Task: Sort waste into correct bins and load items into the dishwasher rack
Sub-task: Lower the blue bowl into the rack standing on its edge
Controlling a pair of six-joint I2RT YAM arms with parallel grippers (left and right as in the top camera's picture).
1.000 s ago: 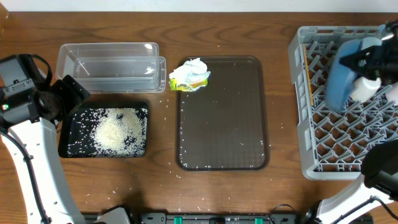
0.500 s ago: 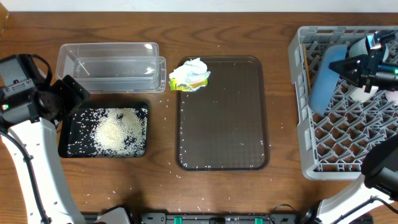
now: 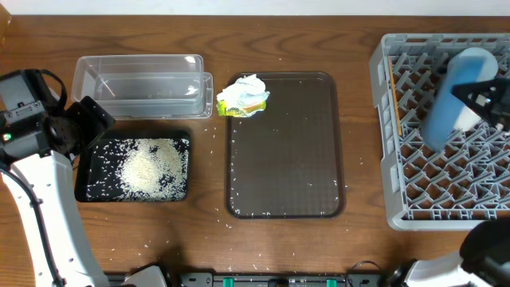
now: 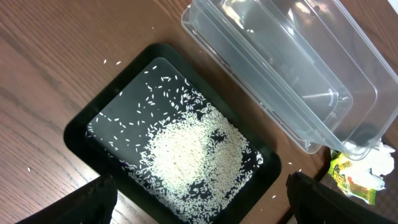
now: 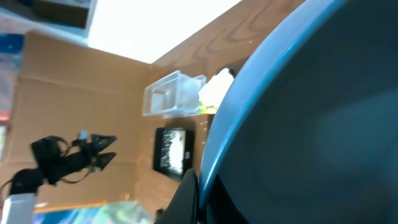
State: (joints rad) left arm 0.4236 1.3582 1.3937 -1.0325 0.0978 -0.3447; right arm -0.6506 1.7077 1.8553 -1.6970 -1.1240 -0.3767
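I will next bring the bowl [image 3: 456, 100] back toward my base and down onto the rack's open wires with my right gripper, then let go of the bowl's rim, because the white cup stands close behind.
My right gripper [image 3: 484, 102] is shut on the rim of the large dark-blue bowl [image 3: 456, 100] and holds it on edge over the grey dishwasher rack [image 3: 382, 159]. The bowl [image 5: 311, 118] fills the right wrist view, with my finger [image 5: 189, 196] pinching its rim. A white cup [image 3: 467, 118] shows partly behind the bowl. The rice [image 3: 149, 167] lies in the black tray [image 3: 84, 187]. My left gripper [image 4: 199, 208] hovers open and empty over the tray [image 4: 81, 134]. The tissue with its yellow-green wrapper [image 3: 243, 96] sits on the brown tray's far left corner. The clear tub [image 3: 139, 84] holds nothing.
The brown serving tray [image 3: 287, 147] lies mid-table with stray grains on it. Loose grains dot the wood near the table's front. The tub [image 4: 280, 68] lies close behind the black tray. Thin wooden sticks [image 3: 391, 108] lie along the rack's left side.
The bowl swung left and down into the rack half a second ago, and has since moved back right and more upright. The left arm has not moved.
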